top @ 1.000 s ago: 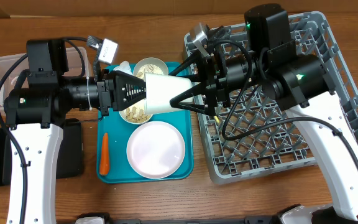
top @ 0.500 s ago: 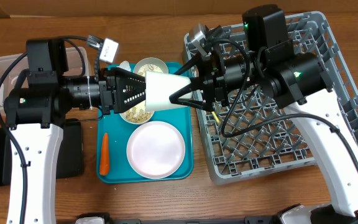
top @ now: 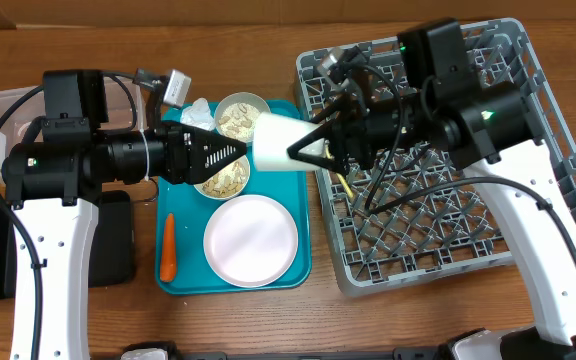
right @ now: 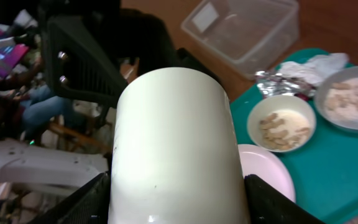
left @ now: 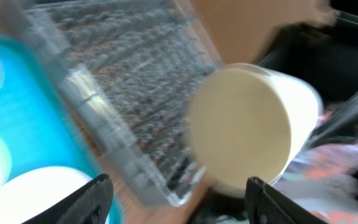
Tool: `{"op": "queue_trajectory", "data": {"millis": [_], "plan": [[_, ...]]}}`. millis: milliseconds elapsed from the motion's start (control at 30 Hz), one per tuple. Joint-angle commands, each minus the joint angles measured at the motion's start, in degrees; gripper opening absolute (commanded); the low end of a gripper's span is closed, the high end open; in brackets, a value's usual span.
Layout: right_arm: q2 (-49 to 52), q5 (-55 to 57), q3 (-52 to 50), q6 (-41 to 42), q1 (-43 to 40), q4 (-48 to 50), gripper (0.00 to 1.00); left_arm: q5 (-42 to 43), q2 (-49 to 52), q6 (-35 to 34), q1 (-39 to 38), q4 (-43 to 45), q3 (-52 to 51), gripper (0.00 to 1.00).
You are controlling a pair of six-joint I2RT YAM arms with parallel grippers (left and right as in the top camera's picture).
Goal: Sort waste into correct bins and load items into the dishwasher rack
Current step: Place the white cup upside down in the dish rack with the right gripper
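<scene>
The right gripper swings to the right in the overhead view next, tips downward and lowers the cup (top: 274,142) into the rack's near part, since its pegs stand empty.
The small white cup (top: 274,142) hangs on its side above the teal tray's right edge, with my right gripper (top: 294,143) shut on it. In the right wrist view the cup (right: 176,124) fills the gap between both fingers (right: 86,202). My left gripper (top: 236,150) stands open just left of the cup and apart from it. Its wrist view shows the cup's base (left: 241,127) beyond the spread gripper (left: 179,181). Two bowls (top: 241,112) (top: 223,178) with beige crumbs, a plate (top: 251,240), a carrot (top: 168,247) and a napkin (top: 196,110) lie on the tray. The grey dishwasher rack (top: 438,230) is to the right.
The teal tray (top: 183,215) lies between the arms. A clear tub (top: 8,120) and a black tray (top: 118,250) sit at the left, partly under my left arm. Silver foil (right: 278,82) lies beside the napkin. My right arm reaches across the rack.
My left gripper has opened off the cup. My right gripper has closed on the cup and shifted it slightly right.
</scene>
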Motion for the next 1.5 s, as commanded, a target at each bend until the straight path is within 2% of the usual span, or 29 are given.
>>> {"op": "queue_trajectory", "data": {"millis": [0,100,400,667,833,1000,1300,1400,1467], "plan": [[0.1,9.6,0.4,1.6,-3.1,-3.8,0.57,-17.0,0.1,-0.2,0.3,-3.8,0.7,0.71],[-0.2,13.0,0.5,2.1,-6.3,-8.5,0.57,-20.0,0.1,-0.2,0.3,-6.2,0.7,0.71],[-1.2,33.6,0.6,13.0,-17.7,-21.8,0.56,-20.8,0.1,-0.2,0.3,-7.3,0.7,0.71],[-1.2,51.8,0.5,23.3,-27.6,-28.4,0.56,-20.7,0.1,-0.2,0.3,-7.3,0.7,0.72],[-1.2,55.9,0.2,25.7,-31.1,-30.2,0.55,-20.7,0.1,-0.3,0.3,-7.3,0.7,0.72],[-1.2,58.4,-4.8,29.4,-31.6,-29.6,0.54,-20.7,0.1,-0.3,0.2,-7.3,0.7,0.71],[-1.2,58.6,-20.1,29.7,-31.6,-18.8,0.56,-20.7,0.1,-0.2,0.2,-7.2,0.7,0.73],[-1.1,58.6,-23.3,29.7,-31.6,-15.0,0.68,-20.7,0.1,-0.2,0.2,-7.1,0.7,0.74],[-1.1,57.5,-23.9,29.1,-31.6,-13.0,0.84,-20.7,0.1,-0.2,0.2,-7.0,0.7,0.74]]}}
